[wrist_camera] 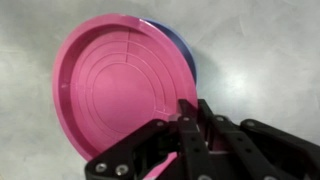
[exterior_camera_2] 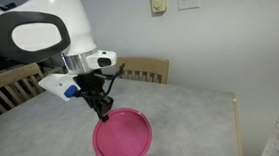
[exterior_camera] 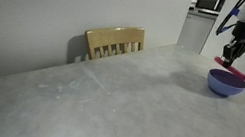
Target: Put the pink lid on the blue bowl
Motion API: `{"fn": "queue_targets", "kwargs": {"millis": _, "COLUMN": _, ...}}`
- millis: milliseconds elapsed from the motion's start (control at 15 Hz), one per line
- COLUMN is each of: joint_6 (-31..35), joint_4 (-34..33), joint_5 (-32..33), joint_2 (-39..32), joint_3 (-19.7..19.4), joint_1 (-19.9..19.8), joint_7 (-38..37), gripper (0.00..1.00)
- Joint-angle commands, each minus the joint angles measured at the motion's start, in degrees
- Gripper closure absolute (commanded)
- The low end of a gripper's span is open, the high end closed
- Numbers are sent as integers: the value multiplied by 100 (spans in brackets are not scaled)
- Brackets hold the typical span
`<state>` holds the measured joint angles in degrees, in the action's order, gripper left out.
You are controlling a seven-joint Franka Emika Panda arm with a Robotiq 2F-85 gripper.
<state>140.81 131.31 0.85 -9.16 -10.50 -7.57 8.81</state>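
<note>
My gripper moves down next and brings the pink lid's held edge onto the blue bowl's rim (exterior_camera: 225, 75) (wrist_camera: 186, 46) to release it, since the lid still slants above the bowl.
The pink lid (wrist_camera: 120, 85) is a flat round magenta disc with raised rings. My gripper (wrist_camera: 183, 125) is shut on its rim and holds it tilted over the blue bowl (wrist_camera: 185, 55), of which only a rim sliver shows behind the lid in the wrist view. In an exterior view the bowl (exterior_camera: 226, 85) stands on the grey table at the far right, the lid (exterior_camera: 232, 69) slanting just above it under the gripper (exterior_camera: 232, 55). In an exterior view the lid (exterior_camera_2: 122, 138) hides the bowl, with the gripper (exterior_camera_2: 104, 113) at its upper edge.
A grey marbled table (exterior_camera: 107, 96) carries the bowl near its far corner. A wooden chair (exterior_camera: 115, 43) stands at the table's back edge against the wall; it also shows in an exterior view (exterior_camera_2: 144, 70). A microwave (exterior_camera: 210, 4) sits in the background.
</note>
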Motion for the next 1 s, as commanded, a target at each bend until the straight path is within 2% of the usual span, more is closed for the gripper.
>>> {"fn": "queue_targets", "kwargs": {"millis": 0, "joint_6": -159, "joint_4": -278, "joint_5": 102, "joint_2": -365, "joint_3": 130, "joint_1": -38, "joint_7": -24, "gripper": 97}}
{"fn": "queue_targets", "kwargs": {"millis": 467, "joint_6": -181, "joint_4": -351, "joint_5": 97, "joint_2": -699, "joint_3": 298, "joint_1": 5, "joint_7": -99, "gripper": 97}}
{"fn": "queue_targets", "kwargs": {"millis": 667, "joint_6": -197, "joint_4": -262, "joint_5": 373, "joint_2": -638, "joint_3": 130, "joint_1": 47, "joint_7": -693, "gripper": 97}}
{"fn": "queue_targets", "kwargs": {"millis": 933, "joint_6": -173, "joint_4": -156, "joint_5": 438, "joint_2": -516, "joint_3": 36, "joint_1": 37, "joint_7": -1174, "gripper": 97}}
